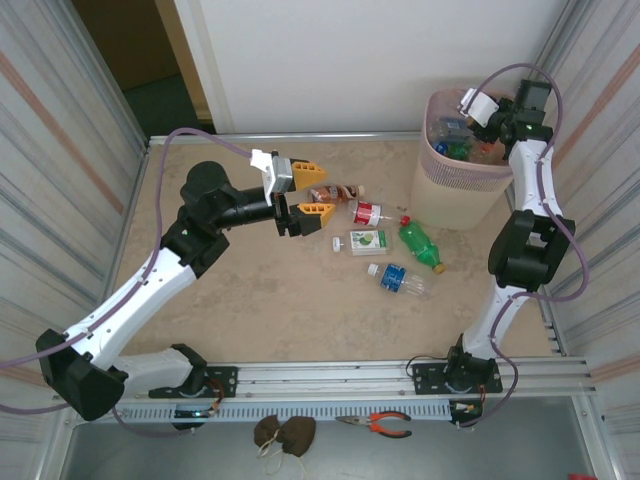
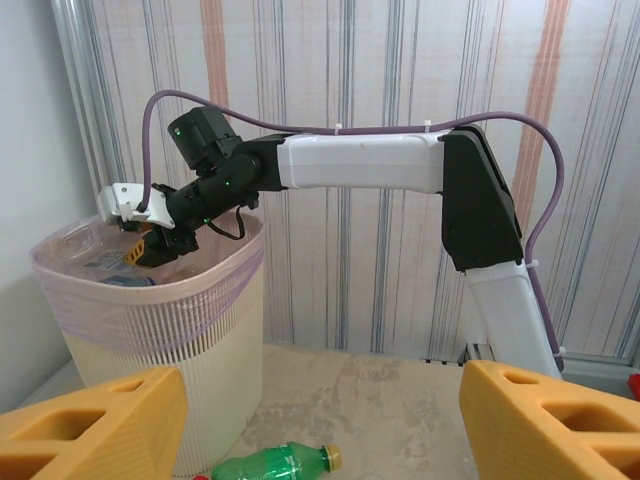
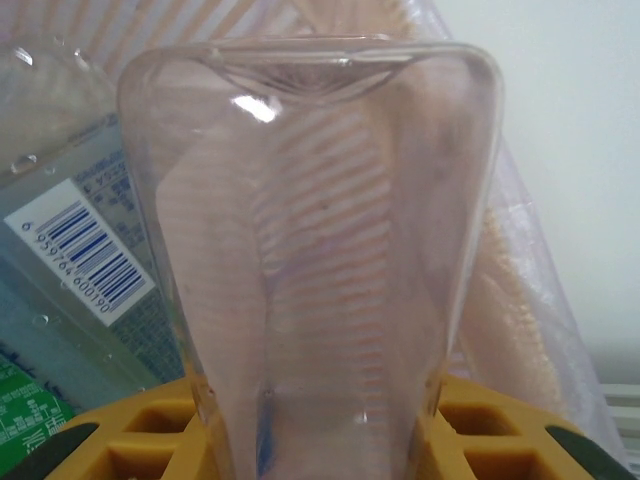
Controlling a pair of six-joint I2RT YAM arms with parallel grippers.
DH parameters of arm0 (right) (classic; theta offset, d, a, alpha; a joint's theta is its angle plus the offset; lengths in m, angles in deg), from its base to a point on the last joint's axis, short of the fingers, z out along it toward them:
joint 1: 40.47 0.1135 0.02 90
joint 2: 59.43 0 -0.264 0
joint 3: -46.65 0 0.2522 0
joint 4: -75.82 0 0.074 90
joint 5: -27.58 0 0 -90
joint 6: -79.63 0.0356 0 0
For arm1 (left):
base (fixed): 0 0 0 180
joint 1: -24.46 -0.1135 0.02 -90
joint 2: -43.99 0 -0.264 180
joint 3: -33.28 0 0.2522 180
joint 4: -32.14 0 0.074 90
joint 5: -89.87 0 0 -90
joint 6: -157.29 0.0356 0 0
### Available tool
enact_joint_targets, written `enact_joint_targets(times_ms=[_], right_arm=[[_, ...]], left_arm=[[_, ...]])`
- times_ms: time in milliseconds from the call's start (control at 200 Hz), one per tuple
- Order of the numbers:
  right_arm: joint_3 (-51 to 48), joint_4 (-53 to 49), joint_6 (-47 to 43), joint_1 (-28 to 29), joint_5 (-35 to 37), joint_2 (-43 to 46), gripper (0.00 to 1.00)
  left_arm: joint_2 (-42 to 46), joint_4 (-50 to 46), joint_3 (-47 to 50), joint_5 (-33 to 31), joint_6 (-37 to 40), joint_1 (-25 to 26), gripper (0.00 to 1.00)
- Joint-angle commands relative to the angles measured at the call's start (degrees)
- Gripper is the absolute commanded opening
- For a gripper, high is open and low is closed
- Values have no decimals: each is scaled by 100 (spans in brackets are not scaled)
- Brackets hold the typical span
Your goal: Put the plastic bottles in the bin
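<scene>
The clear plastic bottle [image 3: 310, 250] already hangs within the bin's liner. Next, my right gripper stays over the bin's opening and spreads its yellow fingers to release it.
The bin [image 1: 455, 185], beige with a pink liner, stands at the back right with several bottles inside. My right gripper [image 1: 462, 128] hangs over its mouth, shut on a clear plastic bottle [image 3: 310, 250] between the yellow fingers [image 3: 150, 440]. A bottle with a barcode label [image 3: 85, 250] lies beneath it. My left gripper [image 1: 322, 190] is open at mid-table, next to a brown bottle [image 1: 338, 192]. Nothing sits between its fingers [image 2: 90, 425]. Loose on the table lie a red-labelled bottle [image 1: 368, 212], a green-labelled one [image 1: 365, 241], a green bottle [image 1: 420, 245] [image 2: 270, 465] and a blue-labelled one [image 1: 400, 279].
Corrugated walls close in the table on the left and right. The right arm [image 2: 360, 165] reaches across above the bin [image 2: 150, 330]. Orange-handled pliers [image 1: 375, 425] and a brown object [image 1: 285, 432] lie on the near ledge below the rail.
</scene>
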Motion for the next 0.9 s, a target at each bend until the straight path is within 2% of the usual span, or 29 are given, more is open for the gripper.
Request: enact_joint_targets(times_ms=[0,356,701,897], right_arm=[[27,253,-311,-75,176,-64,20],[-571,323,-341,-171,158,-116,38],[-629,-13,49,-100,136,266,78],[-696,-480,277,-60,31,737,85]], left_arm=[[91,146,17,-29,-117,-54,72],[23,271,35,5,-272,-55,72],[70,281,25,56,-337,-58,72],[121,278,39,117,-350,-53,72]])
